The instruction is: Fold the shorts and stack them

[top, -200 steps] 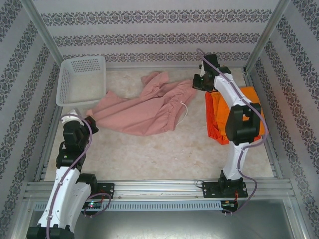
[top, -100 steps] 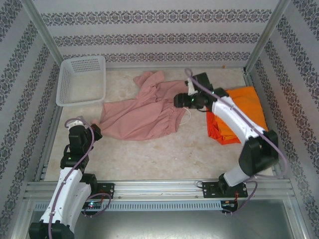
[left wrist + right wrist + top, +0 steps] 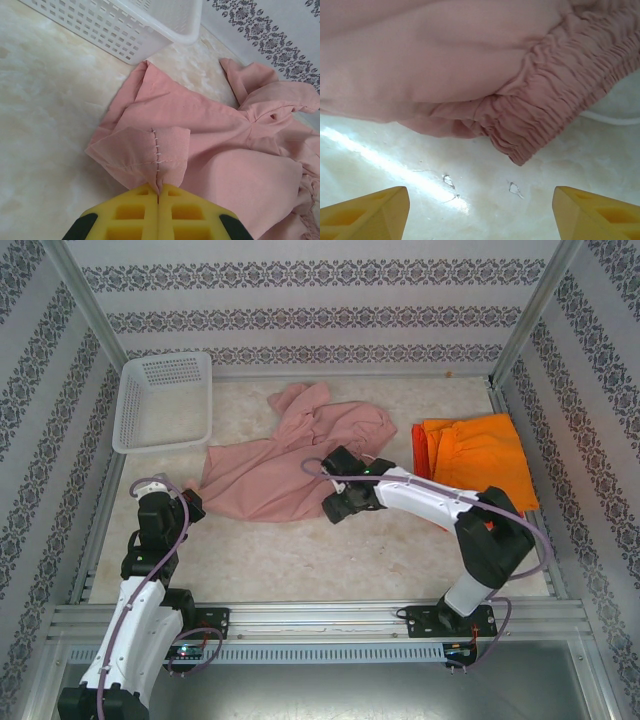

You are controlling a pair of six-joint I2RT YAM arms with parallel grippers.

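Because my open fingers have only bare table between them, I will lower my right gripper and bring it over the waistband's near corner to close there.
The dusty pink shorts lie crumpled and spread across the middle of the table. My left gripper is shut on their near-left hem corner, and the fabric is pinched between the yellow fingers. My right gripper hovers low at the near right corner of the gathered waistband. Its jaws stand open with bare table between them. The bright orange shorts lie folded at the right. They rest on the red-orange shorts, of which an edge shows.
A white mesh basket stands at the back left, its corner just beyond the pink fabric. Patterned walls and metal posts enclose the table. A white drawstring trails off the waistband.
My right arm has swung from the back right down to the pink shorts' near waistband corner and opened. The left gripper pulled its hem corner slightly nearer, then held still.
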